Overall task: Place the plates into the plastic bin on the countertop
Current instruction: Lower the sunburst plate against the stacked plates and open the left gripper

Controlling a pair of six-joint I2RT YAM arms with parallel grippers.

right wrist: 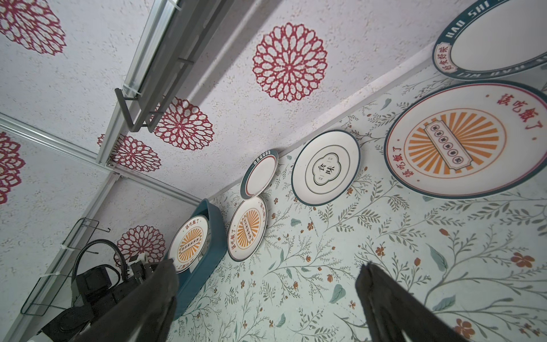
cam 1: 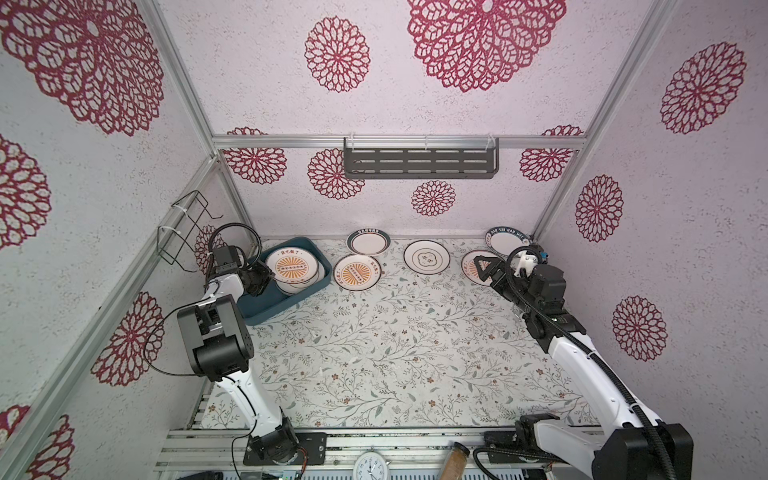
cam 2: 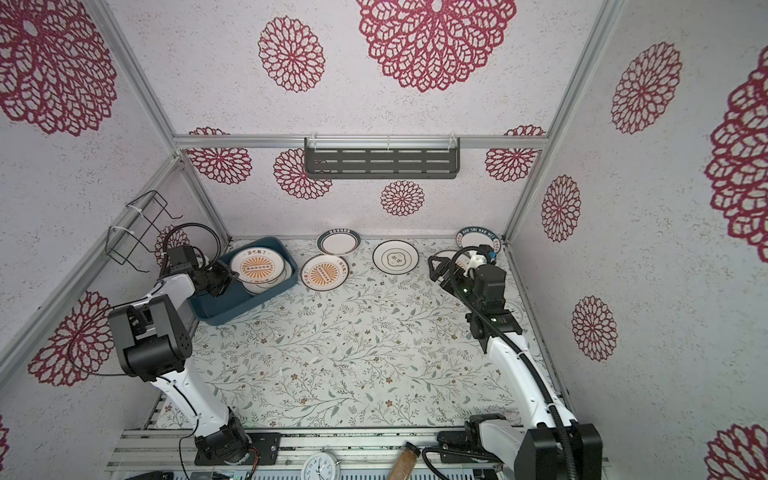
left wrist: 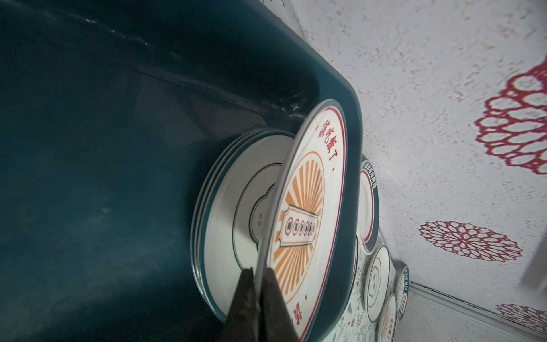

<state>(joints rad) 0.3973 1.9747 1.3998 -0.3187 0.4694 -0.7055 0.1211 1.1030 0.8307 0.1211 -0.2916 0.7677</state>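
The plates are stacked below my left gripper, so next it will lower the still-tilted sunburst plate onto the stack inside the bin and release the plate's rim.
My left gripper (left wrist: 260, 275) is shut on the rim of an orange sunburst plate (left wrist: 307, 207). It holds the plate tilted over a stack of plates (left wrist: 225, 213) inside the dark teal plastic bin (cam 1: 266, 309) at the back left of the countertop (cam 1: 395, 340). Along the back lie another sunburst plate (cam 1: 357, 272), a teal-rimmed plate (cam 1: 368, 242), a black-ringed plate (cam 1: 427, 257) and a lettered teal plate (cam 1: 505, 241). My right gripper (cam 1: 488, 272) hangs open and empty over a further sunburst plate (right wrist: 461, 142), partly hiding it in both top views.
A grey slotted shelf (cam 1: 420, 160) hangs on the back wall and a black wire rack (cam 1: 187, 232) on the left wall. At the front rail lie a small white clock (cam 1: 371, 465) and a brown spice jar (cam 1: 455, 459).
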